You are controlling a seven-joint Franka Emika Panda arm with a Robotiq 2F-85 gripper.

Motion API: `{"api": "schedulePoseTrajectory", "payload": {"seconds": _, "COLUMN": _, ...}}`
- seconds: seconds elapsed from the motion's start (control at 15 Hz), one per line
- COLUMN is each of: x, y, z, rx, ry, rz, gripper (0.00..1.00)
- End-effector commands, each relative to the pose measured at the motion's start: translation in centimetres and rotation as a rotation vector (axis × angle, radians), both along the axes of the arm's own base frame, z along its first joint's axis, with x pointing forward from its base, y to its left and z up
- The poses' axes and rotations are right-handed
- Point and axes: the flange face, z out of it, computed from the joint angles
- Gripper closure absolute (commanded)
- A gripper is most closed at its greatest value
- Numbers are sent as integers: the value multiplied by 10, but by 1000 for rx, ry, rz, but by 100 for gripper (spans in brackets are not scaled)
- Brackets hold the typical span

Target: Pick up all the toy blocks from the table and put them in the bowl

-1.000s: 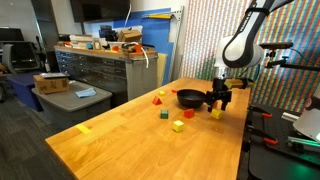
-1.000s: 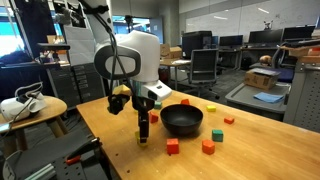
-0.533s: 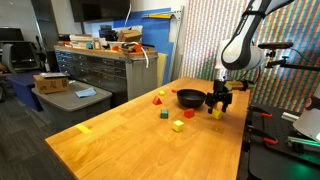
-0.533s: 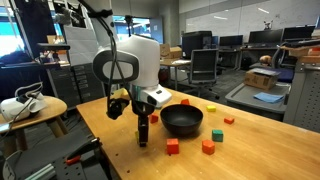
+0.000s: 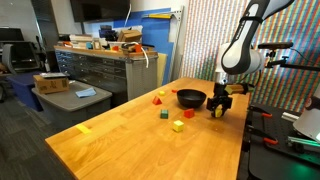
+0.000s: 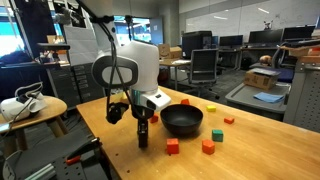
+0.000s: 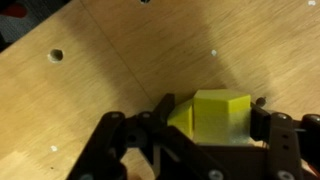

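Observation:
My gripper lifts the yellow block next, moves outward over the black bowl's middle, lowers and releases, since the bowl's open middle lies outward behind its raised rim.
My gripper (image 5: 217, 110) stands low on the table (image 5: 120, 140), just beside the black bowl (image 5: 191, 98). In the wrist view its fingers (image 7: 268, 135) press both sides of a yellow block (image 7: 212, 115), which rests on the wood. The gripper (image 7: 210, 125) is shut on that block. Other toy blocks lie loose on the table: a red wedge (image 5: 157, 98), a green cube (image 5: 164, 114), a yellow cube (image 5: 178, 126) and a red cube (image 5: 188, 113). In an exterior view the bowl (image 6: 182, 121) sits right of the gripper (image 6: 142, 140), with two red cubes (image 6: 172, 147) (image 6: 208, 147) in front.
A flat yellow strip (image 5: 84, 128) lies near the table's front corner. A grey drawer cabinet (image 5: 100, 68) stands beyond the table's far side. A round side table (image 6: 35, 108) and the robot's base stand close to the table edge.
The gripper has sunk a little onto the table around the yellow block and its fingers have closed in from wide open onto it.

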Motion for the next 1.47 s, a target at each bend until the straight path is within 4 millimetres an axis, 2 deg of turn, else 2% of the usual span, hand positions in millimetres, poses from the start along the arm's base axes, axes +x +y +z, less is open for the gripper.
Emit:
{"api": "schedulePoseTrajectory", "payload": {"seconds": 0.0, "x": 7, "y": 1, "z": 11, "rx": -16, "ry": -35, "rz": 19, "gripper": 66}}
{"api": "schedulePoseTrajectory", "payload": {"seconds": 0.2, "x": 20, "y": 2, "z": 30, "rx": -60, "ry": -95, "rz": 41, "gripper": 66}}
{"api": "schedulePoseTrajectory", "payload": {"seconds": 0.27, "x": 7, "y": 0, "z": 43, "rx": -78, "ry": -122, "rz": 50, "gripper": 66}}
{"api": "schedulePoseTrajectory", "payload": {"seconds": 0.4, "x": 39, "y": 0, "z": 60, "rx": -118, "ry": -202, "rz": 60, "gripper": 66}}
{"api": "schedulePoseTrajectory", "payload": {"seconds": 0.47, "x": 44, "y": -2, "z": 67, "rx": -138, "ry": -233, "rz": 63, "gripper": 66}}
{"api": "schedulePoseTrajectory", "payload": {"seconds": 0.53, "x": 35, "y": -5, "z": 77, "rx": -143, "ry": -262, "rz": 67, "gripper": 66}}
{"api": "schedulePoseTrajectory", "payload": {"seconds": 0.6, "x": 35, "y": -8, "z": 82, "rx": -152, "ry": -276, "rz": 69, "gripper": 66}}
{"api": "schedulePoseTrajectory", "payload": {"seconds": 0.67, "x": 52, "y": -12, "z": 89, "rx": -177, "ry": -291, "rz": 69, "gripper": 66}}
{"api": "schedulePoseTrajectory", "payload": {"seconds": 0.93, "x": 72, "y": -21, "z": 115, "rx": -245, "ry": -303, "rz": 62, "gripper": 66}}
{"api": "schedulePoseTrajectory", "payload": {"seconds": 1.2, "x": 87, "y": -5, "z": 148, "rx": -235, "ry": -311, "rz": 54, "gripper": 66}}
{"api": "schedulePoseTrajectory", "payload": {"seconds": 1.4, "x": 100, "y": 5, "z": 155, "rx": -201, "ry": -262, "rz": 30, "gripper": 66}}
